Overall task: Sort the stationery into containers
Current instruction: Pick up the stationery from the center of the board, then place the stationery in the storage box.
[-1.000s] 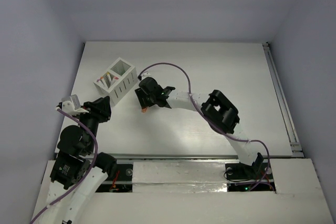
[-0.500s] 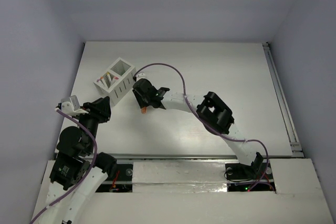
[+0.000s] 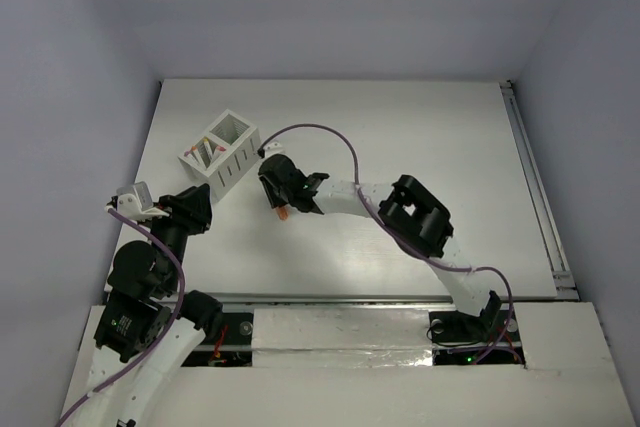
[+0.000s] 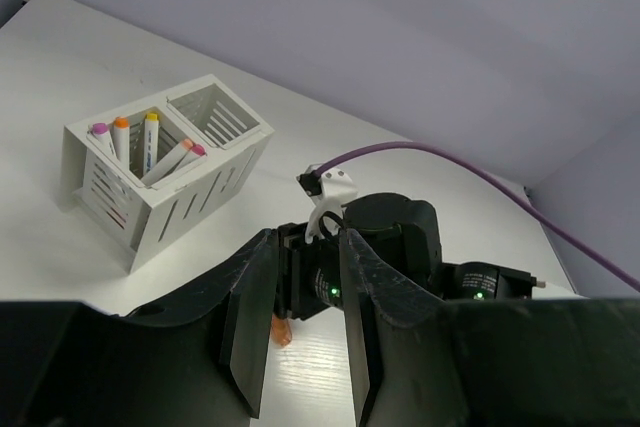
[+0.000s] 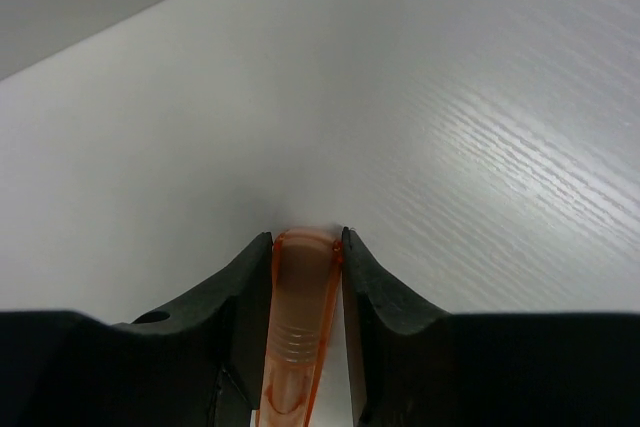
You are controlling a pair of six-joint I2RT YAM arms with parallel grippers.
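Observation:
Next, my right gripper rises over the opening of the empty compartment [image 3: 230, 128], outward and to its left in the top view, and releases the piece.
An orange stubby piece [image 5: 300, 317] lies on the white table, and my right gripper [image 5: 307, 242] is shut on it, one jaw against each side. From above, the right gripper [image 3: 283, 207] is just right of the white two-compartment box [image 3: 222, 152], with the orange piece [image 3: 283, 214] at its tips. Several white pens with magenta, orange and yellow caps [image 4: 150, 142] stand in the box's left compartment [image 4: 100, 162]. The other compartment [image 4: 215, 112] shows nothing inside. My left gripper [image 4: 305, 277] is open and holds nothing, aimed at the right arm's wrist [image 4: 390, 247].
A purple cable [image 3: 320, 129] loops from the right wrist over the table. The right arm's elbow [image 3: 420, 212] stretches across the middle. A rail [image 3: 535, 187] runs along the table's right edge. Grey walls enclose the back and sides.
My right gripper's jaws have drawn in from wide apart and now touch the orange piece on both sides; the wrist shifted slightly right. The left arm has stayed still.

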